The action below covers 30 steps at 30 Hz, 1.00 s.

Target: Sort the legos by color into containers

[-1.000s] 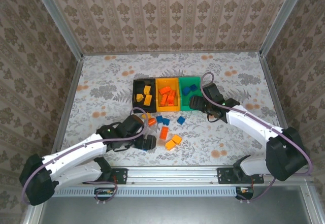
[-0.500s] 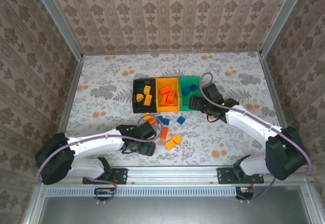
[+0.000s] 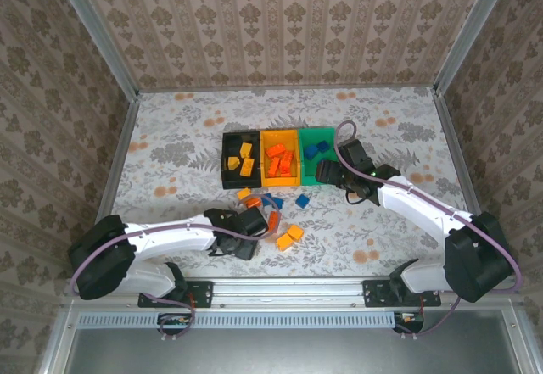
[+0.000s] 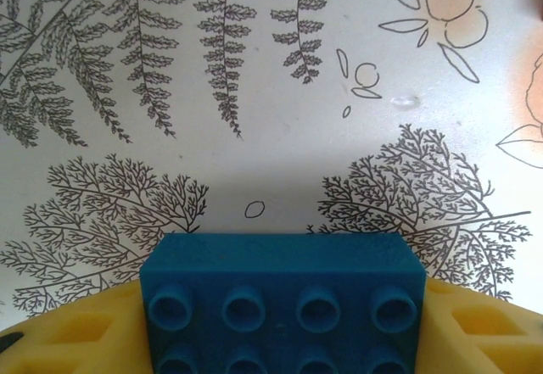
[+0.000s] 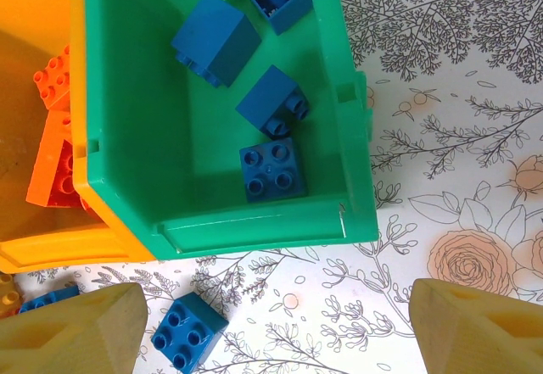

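Observation:
The large blue lego next rises outward in my left gripper for release over the green bin. The reason is that this bin, holding blue legos, stands outward of the gripper.
A blue lego [image 4: 284, 306], studs toward the camera, sits between the yellow fingers [image 4: 68, 332] of my left gripper [image 4: 284, 327], which touch it on both sides just above the table. From above, the left gripper [image 3: 246, 238] is low among the loose legos. Three joined containers stand mid-table: black [image 3: 225, 160], orange-yellow [image 3: 264, 160] and green [image 3: 329, 131]. My right gripper [image 5: 276, 332] hangs open over the green bin's near wall [image 5: 254, 234]. Several blue legos [image 5: 271, 169] lie inside that bin. Another blue lego [image 5: 188, 332] lies on the table below it.
Loose legos lie in front of the bins: yellow-orange [image 3: 289, 236], red-orange [image 3: 273, 220], blue [image 3: 302, 200] and blue [image 3: 270, 199]. The black bin holds yellow-orange bricks [image 3: 246, 166] and the orange-yellow bin holds red-orange ones [image 3: 278, 160]. Metal rails edge the table.
My left arm dropped lower and reached right, and its fingers closed in on the blue lego. The right arm stayed put.

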{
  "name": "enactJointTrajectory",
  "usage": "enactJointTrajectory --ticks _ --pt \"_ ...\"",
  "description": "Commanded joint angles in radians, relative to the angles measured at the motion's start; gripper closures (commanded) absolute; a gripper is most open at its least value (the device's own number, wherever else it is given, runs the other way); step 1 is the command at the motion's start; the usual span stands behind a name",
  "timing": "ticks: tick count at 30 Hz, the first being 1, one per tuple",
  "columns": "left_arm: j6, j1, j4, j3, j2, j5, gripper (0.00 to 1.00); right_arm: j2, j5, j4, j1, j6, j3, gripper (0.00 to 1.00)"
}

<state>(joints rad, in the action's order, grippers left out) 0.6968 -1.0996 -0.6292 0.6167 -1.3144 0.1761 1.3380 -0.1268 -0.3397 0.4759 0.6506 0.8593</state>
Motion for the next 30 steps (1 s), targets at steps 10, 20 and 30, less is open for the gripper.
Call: enactJointTrajectory --ticks 10,20,30 --pt "-0.119 0.088 0.021 0.218 0.121 0.042 0.45 -0.042 -0.028 -0.007 0.003 0.000 -0.014 0.17" --pt "-0.299 0.235 0.260 0.591 -0.196 -0.105 0.45 -0.062 -0.030 -0.013 0.001 0.001 -0.036 0.17" --pt "-0.318 0.299 0.262 0.961 -0.569 -0.207 0.46 -0.092 -0.028 -0.024 -0.001 0.000 -0.055 0.17"
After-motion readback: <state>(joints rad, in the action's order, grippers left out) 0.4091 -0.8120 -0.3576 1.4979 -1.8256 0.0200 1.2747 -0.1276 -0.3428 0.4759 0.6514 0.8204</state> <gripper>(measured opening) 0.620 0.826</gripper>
